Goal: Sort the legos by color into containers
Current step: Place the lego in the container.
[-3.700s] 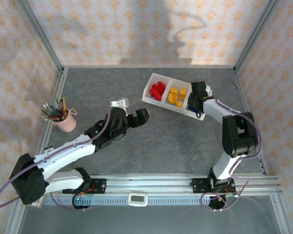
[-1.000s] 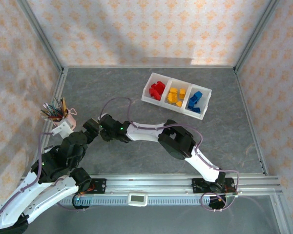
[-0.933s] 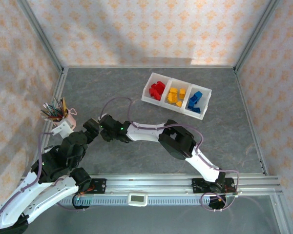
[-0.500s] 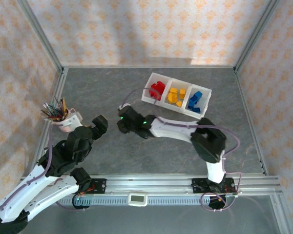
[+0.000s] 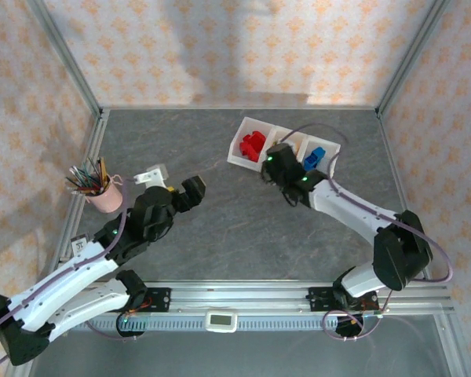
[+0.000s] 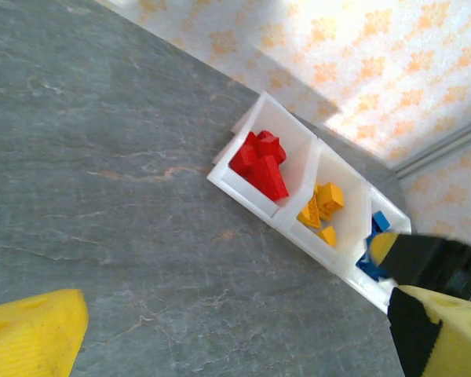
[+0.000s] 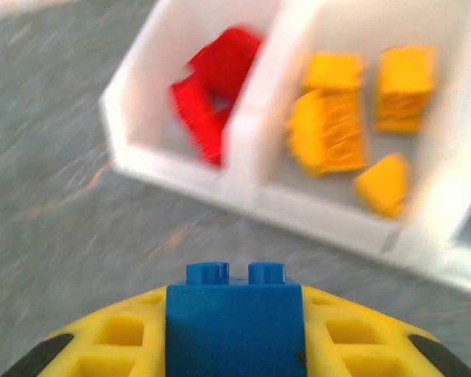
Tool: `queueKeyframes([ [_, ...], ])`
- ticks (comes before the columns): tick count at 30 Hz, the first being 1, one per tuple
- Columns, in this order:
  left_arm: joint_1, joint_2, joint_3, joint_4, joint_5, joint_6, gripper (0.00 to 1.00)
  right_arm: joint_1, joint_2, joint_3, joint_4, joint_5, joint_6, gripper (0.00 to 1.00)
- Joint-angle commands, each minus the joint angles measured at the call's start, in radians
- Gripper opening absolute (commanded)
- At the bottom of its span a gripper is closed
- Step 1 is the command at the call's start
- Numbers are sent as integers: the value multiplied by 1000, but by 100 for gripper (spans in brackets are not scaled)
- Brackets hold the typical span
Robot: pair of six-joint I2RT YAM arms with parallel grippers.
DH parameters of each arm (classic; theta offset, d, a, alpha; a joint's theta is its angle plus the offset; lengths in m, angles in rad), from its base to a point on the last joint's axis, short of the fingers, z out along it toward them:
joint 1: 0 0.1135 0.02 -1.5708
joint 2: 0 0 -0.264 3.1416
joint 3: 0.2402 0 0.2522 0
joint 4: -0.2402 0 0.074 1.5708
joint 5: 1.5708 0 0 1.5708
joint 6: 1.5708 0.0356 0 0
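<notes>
My right gripper will next move away from the red legos, go past the yellow ones and over the blue legos' compartment (image 5: 314, 158), and let go of the matching lego.
The white three-compartment tray (image 5: 240, 160) lies at the back right of the table. It holds red legos (image 5: 253, 144) in its left compartment and blue legos (image 5: 315, 156) in its right one. My right gripper (image 5: 275, 162) hangs over the middle compartment. In the right wrist view that gripper (image 7: 234, 292) is shut on a blue lego (image 7: 234, 323), with red legos (image 7: 217, 88) and yellow legos (image 7: 339, 126) in the tray (image 7: 243, 145) ahead. My left gripper (image 5: 190, 191) is open over bare table, left of the tray. Its yellow fingers (image 6: 33, 333) hold nothing.
A pink cup of pens (image 5: 104, 194) stands at the left edge of the table. Metal frame posts and patterned walls close in the back and sides. The left wrist view shows the tray (image 6: 248, 188) with its red legos (image 6: 259, 162) and yellow legos (image 6: 320, 209).
My right arm has swung from the left middle of the table to the tray, carrying the blue lego. My left gripper has moved right, away from the pink cup.
</notes>
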State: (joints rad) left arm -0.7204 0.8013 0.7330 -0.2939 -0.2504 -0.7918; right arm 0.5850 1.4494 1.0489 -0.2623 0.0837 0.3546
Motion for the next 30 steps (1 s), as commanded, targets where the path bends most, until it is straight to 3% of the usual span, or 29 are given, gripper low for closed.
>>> queueKeyframes([
  [1, 2, 41, -11, 129, 64, 41, 99, -103, -28, -4, -26, 53, -23, 24],
  [9, 5, 118, -4, 195, 98, 50, 99, -345, 90, 58, 9, 25, -32, 24],
  [17, 22, 153, 5, 211, 114, 60, 99, -392, 235, 158, 40, 7, -53, 25],
  [24, 45, 159, -1, 219, 136, 54, 99, -395, 299, 243, 11, 33, -64, 46],
  [30, 69, 149, -10, 224, 141, 52, 99, -396, 203, 210, 12, 45, -63, 57],
])
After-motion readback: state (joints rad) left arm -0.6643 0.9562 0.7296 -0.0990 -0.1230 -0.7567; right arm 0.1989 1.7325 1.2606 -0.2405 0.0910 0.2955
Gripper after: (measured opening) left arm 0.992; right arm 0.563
